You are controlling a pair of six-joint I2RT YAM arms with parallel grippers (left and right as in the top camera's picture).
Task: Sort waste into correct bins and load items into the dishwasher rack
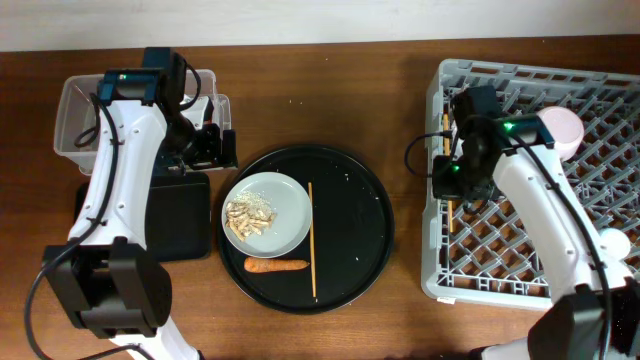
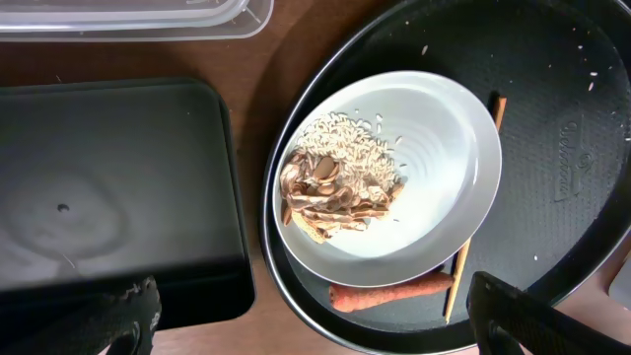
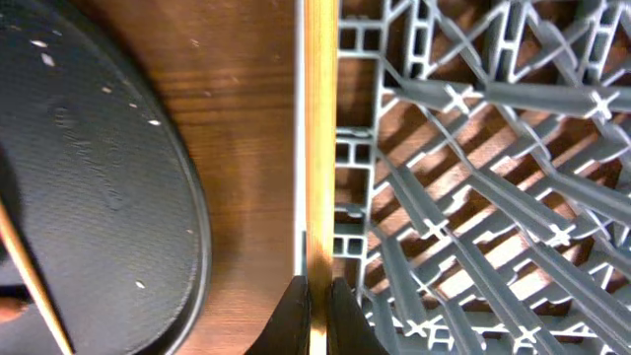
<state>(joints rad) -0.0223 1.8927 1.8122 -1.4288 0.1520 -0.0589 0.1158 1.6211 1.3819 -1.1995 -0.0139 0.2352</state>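
The held chopstick already runs lengthwise with the narrow slots along the grey rack's side by the round black tray, so my right gripper should lower and release it there.
The pale plate (image 1: 285, 205) with beige food scraps (image 1: 250, 213) sits on the round black tray, also in the left wrist view (image 2: 444, 168). An orange carrot (image 1: 277, 265) and one wooden chopstick (image 1: 311, 240) lie beside it. My left gripper (image 2: 311, 296) is open and empty above the tray's left rim, near the flat black tray (image 1: 180, 225) and clear tub (image 1: 75, 110). My right gripper (image 3: 318, 296) is shut on a second chopstick (image 3: 318, 148), held along the left wall of the grey rack (image 1: 540, 280). A white bowl (image 1: 560, 127) and a small cup (image 1: 613, 243) stand in the rack. The red wrapper is not visible.
The large round black tray (image 1: 350, 210) lies at the table's middle, between the bins and the rack. Bare wooden table (image 1: 405, 110) shows between the tray and the rack. Both arms reach in from the near side.
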